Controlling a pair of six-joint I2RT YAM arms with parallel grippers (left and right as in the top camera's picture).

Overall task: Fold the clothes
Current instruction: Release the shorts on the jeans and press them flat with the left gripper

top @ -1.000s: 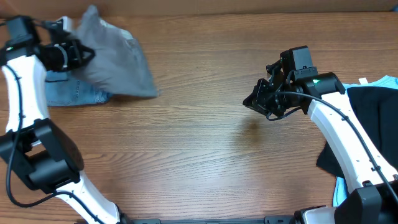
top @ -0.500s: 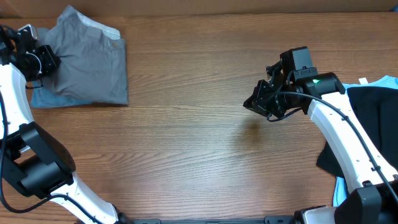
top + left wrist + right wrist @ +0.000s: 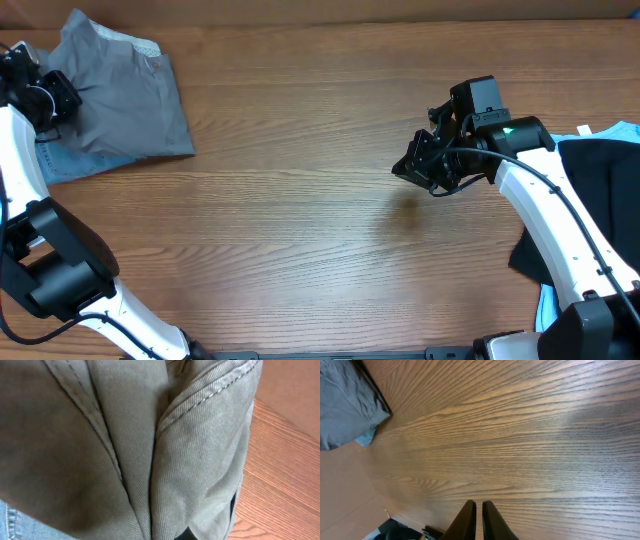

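Note:
The left gripper next needs to swing the grey shorts (image 3: 125, 100) it is holding up, then down over the blue denim's bare near strip (image 3: 82, 166) and let go of them there, because the strip sticks out uncovered.
The grey shorts (image 3: 125, 100) lie bunched at the table's far left, on top of a blue denim garment (image 3: 70, 162). My left gripper (image 3: 50, 100) is at their left edge, shut on the cloth. In the left wrist view the grey shorts (image 3: 150, 445) fill the frame in folds and hide the fingers; a strip of blue denim (image 3: 7, 525) shows at the bottom left. My right gripper (image 3: 410, 168) hovers over bare wood right of centre. In the right wrist view, that gripper (image 3: 479, 520) is slightly open and empty. The grey shorts (image 3: 345, 400) appear far off there.
A black garment (image 3: 600, 200) is heaped at the right edge on light-blue cloth (image 3: 620, 130), partly under my right arm. The wooden table (image 3: 300, 230) stretches between the two piles. A brown wall runs along the table's far edge.
My left gripper has pulled the grey shorts leftward into the far-left corner, and they have settled flatter over the denim. The right arm has not moved.

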